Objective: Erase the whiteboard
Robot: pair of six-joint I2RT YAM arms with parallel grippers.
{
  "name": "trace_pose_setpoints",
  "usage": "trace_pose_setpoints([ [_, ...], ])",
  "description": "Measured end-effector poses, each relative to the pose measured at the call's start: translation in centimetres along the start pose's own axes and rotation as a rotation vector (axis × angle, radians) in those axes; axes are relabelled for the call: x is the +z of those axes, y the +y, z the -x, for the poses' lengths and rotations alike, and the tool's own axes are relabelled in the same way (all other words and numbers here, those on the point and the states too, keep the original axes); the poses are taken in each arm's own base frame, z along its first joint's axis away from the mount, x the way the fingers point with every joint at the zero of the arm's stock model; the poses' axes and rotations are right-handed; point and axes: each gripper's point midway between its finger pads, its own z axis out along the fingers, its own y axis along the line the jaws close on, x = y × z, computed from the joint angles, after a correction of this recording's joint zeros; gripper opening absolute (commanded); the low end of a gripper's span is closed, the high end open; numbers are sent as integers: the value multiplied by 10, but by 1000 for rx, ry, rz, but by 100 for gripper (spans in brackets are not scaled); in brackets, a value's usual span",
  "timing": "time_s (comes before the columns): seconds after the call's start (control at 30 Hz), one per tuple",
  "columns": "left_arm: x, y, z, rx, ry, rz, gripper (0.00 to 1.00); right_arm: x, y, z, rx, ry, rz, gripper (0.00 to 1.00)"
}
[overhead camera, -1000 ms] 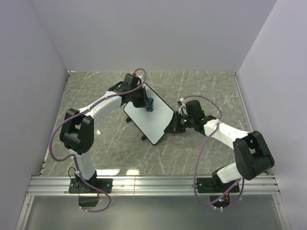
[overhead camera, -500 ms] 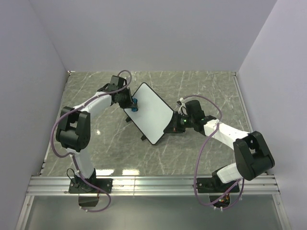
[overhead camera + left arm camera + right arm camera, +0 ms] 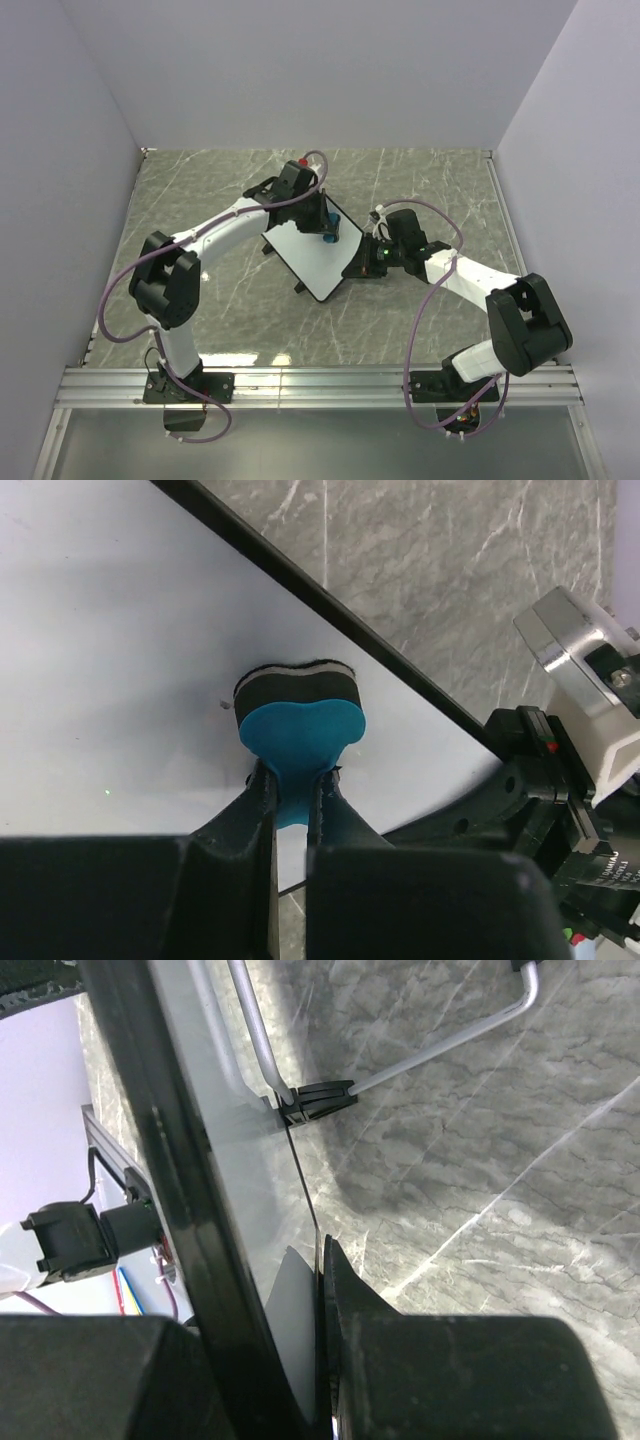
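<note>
Next, my left gripper should lift off the unmarked whiteboard, cross left in the top view and lower to release, since bare marble lies there below the gripper.
The whiteboard (image 3: 305, 258) is a white panel with a thin black rim, lying tilted near the table's middle, and I see no marks on it. My left gripper (image 3: 325, 226) is shut on a blue eraser (image 3: 300, 728), whose black felt pad (image 3: 295, 685) presses on the whiteboard (image 3: 120, 650) near its far right rim. My right gripper (image 3: 361, 263) is shut on the board's right edge. In the right wrist view the whiteboard's rim (image 3: 190, 1210) runs between that gripper's (image 3: 318, 1265) fingers (image 3: 350, 1300).
The grey marble table (image 3: 210, 290) has walls at the left, back and right. An aluminium rail (image 3: 320, 385) runs along the near edge by the arm bases. A bent wire stand (image 3: 420, 1050) and a black clip (image 3: 315, 1100) show under the board.
My left gripper carried the eraser to the board's left edge, then swept right across it to the far right part. The right gripper and the board stayed put.
</note>
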Motion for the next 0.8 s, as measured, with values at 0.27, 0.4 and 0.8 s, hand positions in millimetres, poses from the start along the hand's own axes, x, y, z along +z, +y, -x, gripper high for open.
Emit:
trace_pose_setpoints([
  [0.27, -9, 36, 23, -83, -27, 23, 0, 2, 4, 0, -19, -5, 13, 0],
  [0.4, -14, 93, 45, -150, -71, 125, 0, 3, 5, -1, -29, -8, 20, 0],
  [0.8, -27, 199, 28, -253, -40, 347, 0, 3, 8, -1, -36, -9, 29, 0],
])
